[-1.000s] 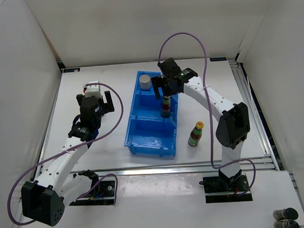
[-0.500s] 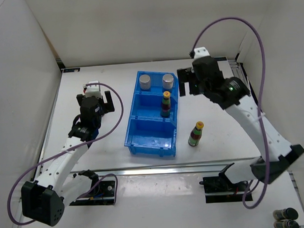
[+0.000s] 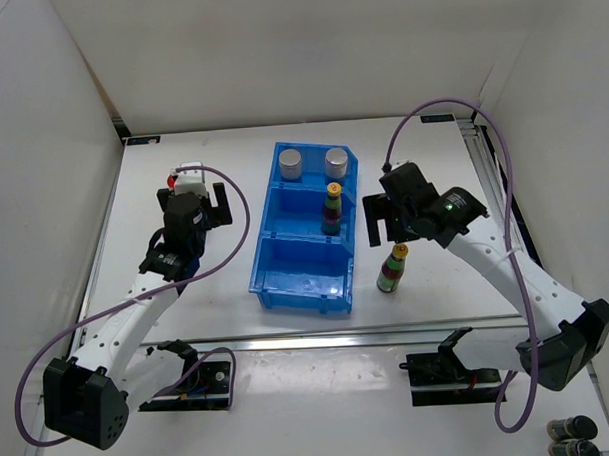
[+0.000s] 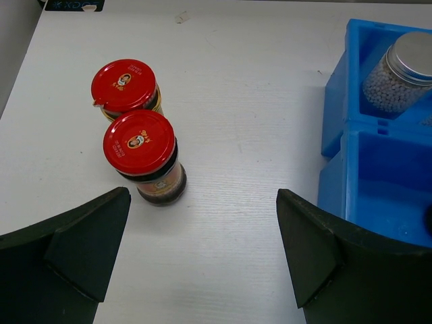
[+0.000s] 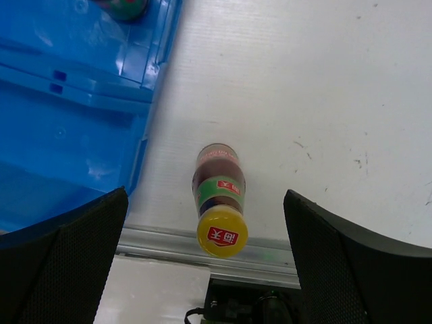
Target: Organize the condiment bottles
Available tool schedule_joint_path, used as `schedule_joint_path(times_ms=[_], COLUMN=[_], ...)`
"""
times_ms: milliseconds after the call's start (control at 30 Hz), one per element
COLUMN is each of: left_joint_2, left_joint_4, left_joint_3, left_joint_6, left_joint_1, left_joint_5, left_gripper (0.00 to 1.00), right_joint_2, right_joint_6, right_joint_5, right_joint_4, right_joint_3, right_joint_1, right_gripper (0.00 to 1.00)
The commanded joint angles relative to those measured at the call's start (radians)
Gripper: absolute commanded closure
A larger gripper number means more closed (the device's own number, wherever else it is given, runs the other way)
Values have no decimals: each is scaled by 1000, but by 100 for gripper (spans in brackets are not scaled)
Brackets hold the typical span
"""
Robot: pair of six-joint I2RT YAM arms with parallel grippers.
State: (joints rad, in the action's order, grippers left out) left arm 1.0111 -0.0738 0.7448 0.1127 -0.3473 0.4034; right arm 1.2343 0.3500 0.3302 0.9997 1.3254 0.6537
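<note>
I will next bring my right gripper down and back, so that it goes onto the body of the loose bottle under the yellow cap.
A blue bin (image 3: 301,302) has three compartments. Two silver-capped bottles (image 3: 291,163) (image 3: 336,162) stand in its far compartment. One yellow-capped bottle (image 3: 332,208) stands in the middle compartment. A second yellow-capped bottle (image 3: 392,269) (image 5: 217,185) stands on the table right of the bin. My right gripper (image 3: 394,221) (image 5: 206,202) is open and empty above it, jaws wide on either side. Two squat red-capped jars (image 4: 125,85) (image 4: 140,143) stand left of the bin. My left gripper (image 3: 190,199) (image 4: 202,194) is open and empty just short of them.
The bin's near compartment (image 3: 304,271) holds nothing. The table's metal front rail (image 5: 169,239) lies just beyond the loose bottle. One silver-capped bottle (image 4: 399,74) shows in the bin (image 4: 337,128) at the right of the left wrist view. White walls enclose the table.
My right arm left the bin's far end, swung right, then came toward the near edge over the loose yellow-capped bottle. The second silver-capped bottle now shows in the far compartment. The left arm barely moved.
</note>
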Motion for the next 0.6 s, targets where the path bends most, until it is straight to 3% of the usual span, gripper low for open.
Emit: schedule_joint_path(times_ms=[0,567], left_joint_2=[-5,-5], left_joint_4=[19,19], left_joint_3=[-5,-5], left_joint_6=[5,5], left_joint_1=[-4,-4], left_joint_5=[-11,-11], left_gripper=[0,0], right_joint_2=[-19,31], right_joint_6=[46,168], right_joint_5=[-17,-69], right_joint_4=[-9,-69], right_joint_3=[-51,-196], right_joint_1=[-3,-3], right_gripper=[1,1])
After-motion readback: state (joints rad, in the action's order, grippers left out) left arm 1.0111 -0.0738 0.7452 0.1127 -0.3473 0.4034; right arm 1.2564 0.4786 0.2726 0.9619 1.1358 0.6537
